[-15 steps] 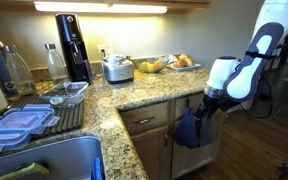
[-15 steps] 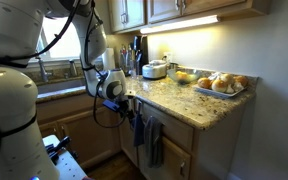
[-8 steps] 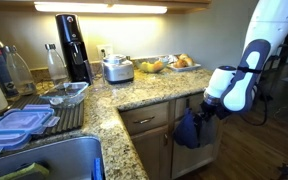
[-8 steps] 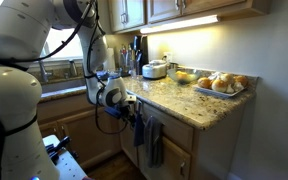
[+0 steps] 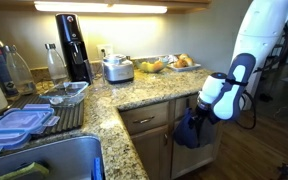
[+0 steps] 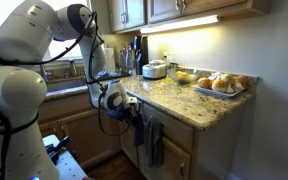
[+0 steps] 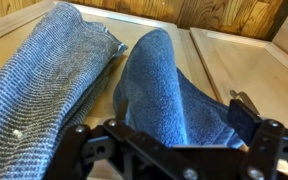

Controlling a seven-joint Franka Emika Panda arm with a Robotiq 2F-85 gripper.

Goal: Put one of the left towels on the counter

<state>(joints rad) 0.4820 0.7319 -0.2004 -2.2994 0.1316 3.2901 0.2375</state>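
My open fingers already have the bunched fold [image 5: 193,117] [image 7: 166,118] of the hanging blue towel between them, so next my gripper will move slightly further outward and then close on it.
The medium-blue towel [image 7: 159,85] hangs on the light wood cabinet front below the counter [image 5: 144,93]. It also shows in both exterior views [image 5: 187,131] [image 6: 139,128]. My gripper [image 7: 164,125] is open, with its fingers either side of the towel's bunched fold. In both exterior views the gripper [image 5: 199,112] [image 6: 132,112] is pressed against the towel just under the counter's edge [image 6: 174,102]. A duller grey-blue towel [image 7: 44,80] hangs right beside the blue one [image 6: 155,140].
On the counter stand a rice cooker [image 5: 118,68], a fruit bowl [image 5: 151,66], a tray of bread [image 6: 222,84] and a black soda machine [image 5: 72,45]. A dish rack [image 5: 44,110] and sink [image 5: 54,160] are near. The wooden floor lies below.
The arm has bent lower and brought the wrist in closer against the blue towel. The towels have not moved.
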